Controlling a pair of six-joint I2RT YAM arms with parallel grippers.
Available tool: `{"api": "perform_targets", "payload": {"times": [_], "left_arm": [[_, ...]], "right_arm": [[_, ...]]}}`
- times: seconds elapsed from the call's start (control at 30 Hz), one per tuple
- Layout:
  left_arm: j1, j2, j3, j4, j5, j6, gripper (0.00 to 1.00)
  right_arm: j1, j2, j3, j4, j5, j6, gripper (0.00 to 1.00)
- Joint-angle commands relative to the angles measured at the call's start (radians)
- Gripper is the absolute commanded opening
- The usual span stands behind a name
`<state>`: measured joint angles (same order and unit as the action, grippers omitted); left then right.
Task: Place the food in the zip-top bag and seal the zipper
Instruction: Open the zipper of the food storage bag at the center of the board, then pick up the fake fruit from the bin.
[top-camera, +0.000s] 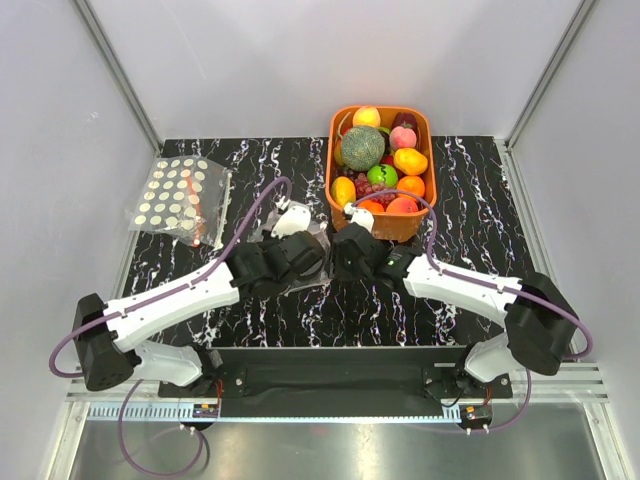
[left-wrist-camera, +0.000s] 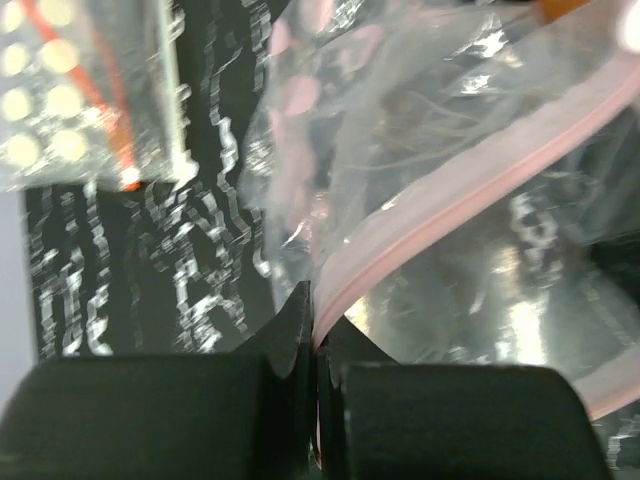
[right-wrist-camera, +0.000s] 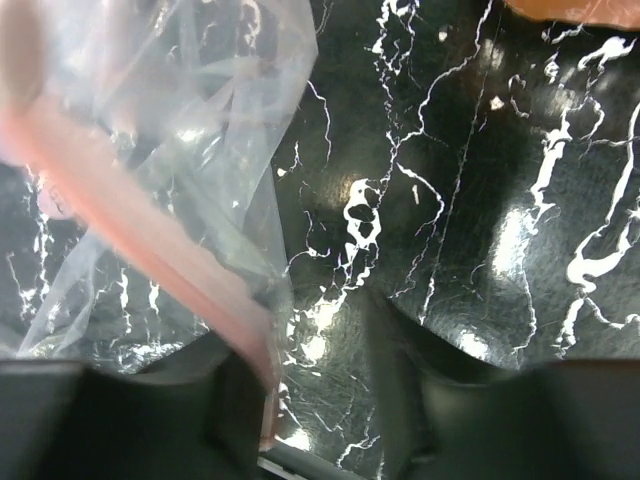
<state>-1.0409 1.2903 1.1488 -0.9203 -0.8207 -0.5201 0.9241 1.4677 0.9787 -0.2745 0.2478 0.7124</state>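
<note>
The right gripper rises from the bag outward over the orange basket next, then lowers to the red grapes (top-camera: 367, 188), since they lie uncovered beside the green fruit.
The zip-top bag (top-camera: 320, 233) lies crumpled on the black marble table between my two grippers. In the left wrist view its pink dots (left-wrist-camera: 300, 95) show, and the pink zipper (left-wrist-camera: 470, 180) runs diagonally down into my left gripper (left-wrist-camera: 316, 335), which is shut on the strip. My left gripper (top-camera: 305, 255) sits at the bag's left side. My right gripper (top-camera: 342, 250) is at its right side and stands open (right-wrist-camera: 320, 400). The zipper's end (right-wrist-camera: 225, 300) rests against the left finger (right-wrist-camera: 190, 400). The food (top-camera: 380, 165) is plastic fruit piled in the orange basket.
The orange basket (top-camera: 430, 150) stands at the back right, just behind my right gripper; its edge (right-wrist-camera: 570, 8) shows in the right wrist view. A second clear bag with cream dots and an orange-red strip (top-camera: 180, 198) lies at the back left (left-wrist-camera: 60, 90).
</note>
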Motion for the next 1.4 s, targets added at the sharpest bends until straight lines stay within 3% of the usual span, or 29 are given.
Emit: {"api": "perform_targets", "payload": {"times": [0.0,0.17,0.37,0.53,0.97,1.2,1.37], "left_arm": [[0.019,0.003,-0.001,0.161,0.127,0.092,0.0],[0.053,0.041,0.0,0.225,0.183,0.127,0.0],[0.113,0.079,0.012,0.267,0.222,0.166,0.0],[0.139,0.093,0.012,0.291,0.258,0.175,0.0],[0.14,0.08,0.032,0.302,0.295,0.17,0.0],[0.142,0.058,0.023,0.299,0.305,0.173,0.0],[0.142,0.056,0.02,0.308,0.321,0.175,0.0]], "right_arm": [[0.005,-0.056,0.049,0.023,0.004,-0.08,0.5],[0.004,-0.102,0.147,-0.074,0.018,-0.134,0.66],[-0.057,-0.181,0.205,-0.175,0.024,-0.154,0.69],[-0.246,-0.196,0.228,-0.201,-0.076,-0.182,0.7],[-0.53,0.17,0.57,-0.313,-0.261,-0.415,1.0],[-0.531,0.348,0.678,-0.324,-0.269,-0.467,1.0],[-0.531,0.471,0.741,-0.336,-0.309,-0.491,0.92]]}}
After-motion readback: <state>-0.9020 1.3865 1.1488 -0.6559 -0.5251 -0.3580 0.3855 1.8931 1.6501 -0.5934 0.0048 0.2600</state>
